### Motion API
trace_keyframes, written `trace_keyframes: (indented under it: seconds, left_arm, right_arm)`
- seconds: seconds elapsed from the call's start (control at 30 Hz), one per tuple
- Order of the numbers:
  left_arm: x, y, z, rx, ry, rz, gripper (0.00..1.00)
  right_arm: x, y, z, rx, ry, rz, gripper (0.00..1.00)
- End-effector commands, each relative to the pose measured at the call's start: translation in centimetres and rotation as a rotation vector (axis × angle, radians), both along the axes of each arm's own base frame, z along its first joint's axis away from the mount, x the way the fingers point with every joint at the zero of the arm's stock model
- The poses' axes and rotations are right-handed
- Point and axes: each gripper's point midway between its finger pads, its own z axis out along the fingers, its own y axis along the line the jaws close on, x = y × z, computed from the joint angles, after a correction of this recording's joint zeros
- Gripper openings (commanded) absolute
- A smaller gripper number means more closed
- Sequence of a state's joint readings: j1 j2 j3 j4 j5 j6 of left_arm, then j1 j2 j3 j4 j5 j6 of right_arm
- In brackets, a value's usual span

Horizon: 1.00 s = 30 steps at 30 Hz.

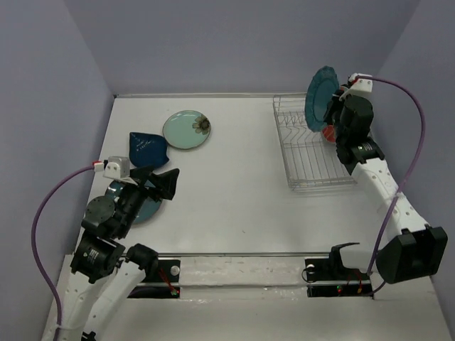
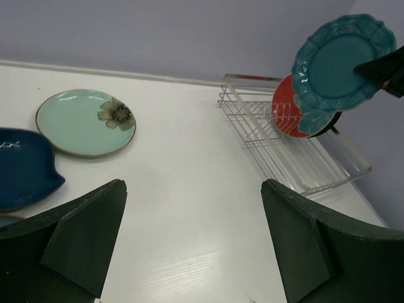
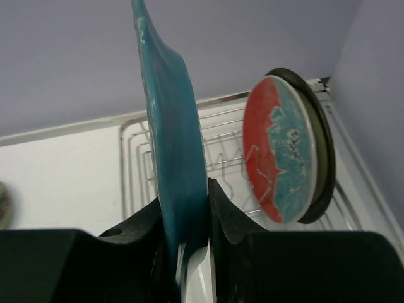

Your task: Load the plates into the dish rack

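Observation:
To get the scalloped teal plate upright among the dish rack's empty wires beside the red plate, my right gripper will lower toward the red plate first.
My right gripper (image 1: 340,106) (image 3: 184,189) is shut on the rim of the scalloped teal plate (image 1: 321,96) (image 2: 341,63) (image 3: 173,126), holding it upright above the far end of the dish rack (image 1: 313,167) (image 2: 303,165) (image 3: 134,164). Two plates stand in the rack: the red plate (image 1: 328,133) (image 2: 287,112) (image 3: 278,151) and, behind it, a dark-rimmed plate (image 3: 323,158). My left gripper (image 1: 162,182) (image 2: 192,184) is open and empty above the table. It hangs over the blue-teal round plate (image 1: 144,209). The navy plate (image 1: 148,147) (image 2: 22,167) and the mint flower plate (image 1: 187,130) (image 2: 85,123) lie flat at the left.
The rack stands against the right wall, its near rows of tines bare. White table (image 1: 234,192) stretches between the flat plates and the rack. A rail (image 1: 242,256) runs along the near edge by the arm bases.

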<state>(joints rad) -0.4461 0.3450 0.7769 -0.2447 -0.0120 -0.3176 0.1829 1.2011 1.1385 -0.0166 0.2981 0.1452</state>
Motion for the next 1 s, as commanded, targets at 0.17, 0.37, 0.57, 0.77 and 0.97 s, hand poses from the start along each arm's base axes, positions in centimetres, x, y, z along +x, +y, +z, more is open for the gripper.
trace_keyframes:
  seconds: [0.17, 0.37, 0.57, 0.77, 0.97]
  left_arm:
    - [0.1, 0.4, -1.4, 0.059, -0.044, 0.014, 0.99]
    - [-0.2, 0.3, -1.1, 0.056, -0.065, 0.0, 0.99]
    - [-0.6, 0.2, -0.9, 0.049, -0.075, -0.01, 0.99]
    - [-0.6, 0.2, -0.9, 0.048, -0.077, -0.01, 0.99]
    - [-0.6, 0.3, -1.0, 0.045, -0.075, -0.006, 0.99]
  right_arm:
    - [5.9, -6.4, 7.6, -0.254, -0.169, -0.208, 0.07]
    - [7.9, -7.1, 3.6, -0.261, -0.081, -0.166, 0.07]
    - [9.0, -7.9, -0.3, -0.248, -0.002, -0.153, 0.07]
    - [10.1, -6.9, -3.4, -0.235, 0.054, -0.089, 0.07]
    - [10.9, -6.3, -6.2, -0.222, 0.104, -0.056, 0.07]
